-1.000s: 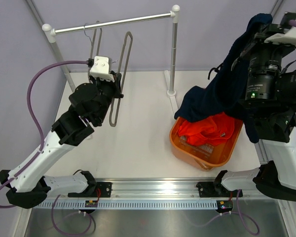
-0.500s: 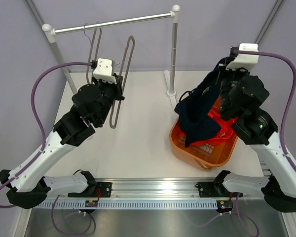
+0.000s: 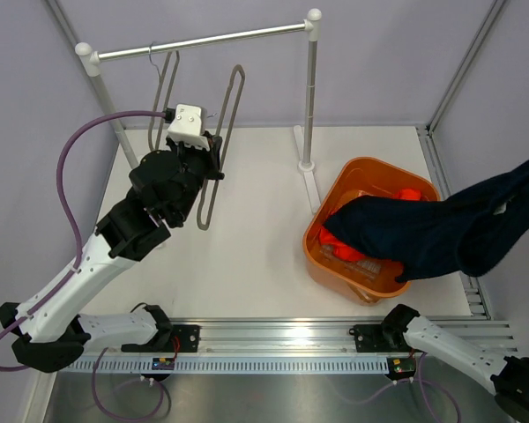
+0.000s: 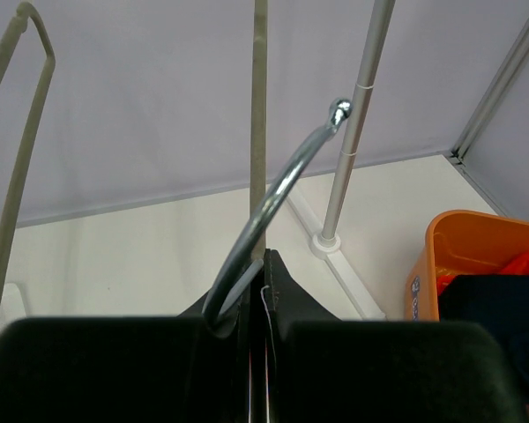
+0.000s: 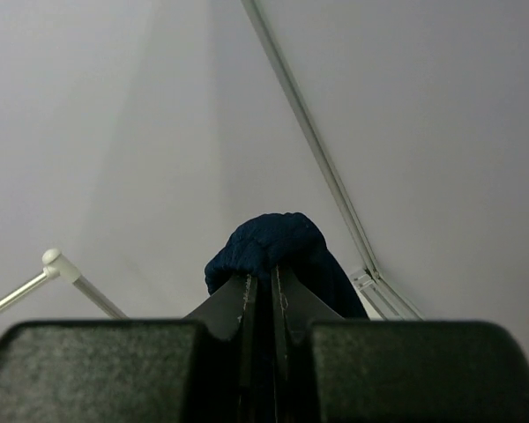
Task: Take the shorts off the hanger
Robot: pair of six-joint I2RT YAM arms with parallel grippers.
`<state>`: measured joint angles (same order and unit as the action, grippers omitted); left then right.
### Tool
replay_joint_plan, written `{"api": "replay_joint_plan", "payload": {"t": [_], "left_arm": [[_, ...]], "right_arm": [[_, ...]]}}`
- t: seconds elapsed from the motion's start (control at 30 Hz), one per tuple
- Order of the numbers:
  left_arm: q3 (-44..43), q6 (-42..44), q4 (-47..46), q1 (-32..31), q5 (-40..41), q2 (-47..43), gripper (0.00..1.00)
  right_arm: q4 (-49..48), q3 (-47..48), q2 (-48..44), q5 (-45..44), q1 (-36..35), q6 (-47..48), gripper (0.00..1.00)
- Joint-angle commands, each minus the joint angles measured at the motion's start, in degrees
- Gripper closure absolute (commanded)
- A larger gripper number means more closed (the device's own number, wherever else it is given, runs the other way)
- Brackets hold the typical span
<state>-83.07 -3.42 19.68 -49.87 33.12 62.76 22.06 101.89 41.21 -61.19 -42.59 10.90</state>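
Note:
The shorts (image 3: 423, 233) stretch beyond the basket, so I will move my right gripper to the left in the top view, down over the basket's opening (image 3: 368, 226), and let go of the fold of the shorts.
The navy shorts (image 3: 423, 233) stretch from the orange basket (image 3: 363, 291) out past the right edge of the top view. My right gripper (image 5: 263, 284) is shut on a bunched fold of the shorts (image 5: 273, 242); the gripper itself lies outside the top view. The grey hanger (image 3: 222, 132) is bare and stands upright in front of the rail. My left gripper (image 3: 213, 160) is shut on it at the base of its metal hook (image 4: 282, 189). The hanger's bar (image 4: 259, 123) rises above the closed jaws (image 4: 263, 264).
A white clothes rail (image 3: 212, 39) spans the back on two posts, with a second bare hanger (image 3: 165, 88) hooked on it. The right post (image 3: 310, 97) stands just left of the basket. Red cloth (image 3: 407, 194) lies in the basket under the shorts.
My right arm has swung from above the basket out past the right edge, dragging the shorts low and rightward across the basket. The left arm and hanger have barely moved.

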Motion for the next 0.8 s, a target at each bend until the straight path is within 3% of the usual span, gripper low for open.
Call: {"api": "replay_joint_plan", "payload": {"t": [0.0,0.13,0.37,0.53,0.77], "left_arm": [[-0.3,-1.1,-3.2,0.0,-1.0,0.5,1.00],[-0.3,-1.3,-3.0,0.0,-1.0,1.0,1.00],[-0.1,-1.1,-2.2,0.0,-0.6,0.7,1.00],[-0.2,-0.8,-1.3,0.0,-0.3,0.5,1.00],[-0.5,-1.8,1.1,0.0,-1.0,0.5,1.00]], "right_arm": [[-0.9,-2.0,2.2,-1.2,0.4,-0.3,1.00],[3.7,-3.4,4.6,4.8,0.4,-5.9,0.99],[6.0,-2.1,18.0,15.8,0.4,-10.3,0.99],[6.7,-2.4,21.8,13.7,0.4,-13.4,0.99],[10.7,-25.3,11.5,9.8,0.5,-28.0,0.94]]}}
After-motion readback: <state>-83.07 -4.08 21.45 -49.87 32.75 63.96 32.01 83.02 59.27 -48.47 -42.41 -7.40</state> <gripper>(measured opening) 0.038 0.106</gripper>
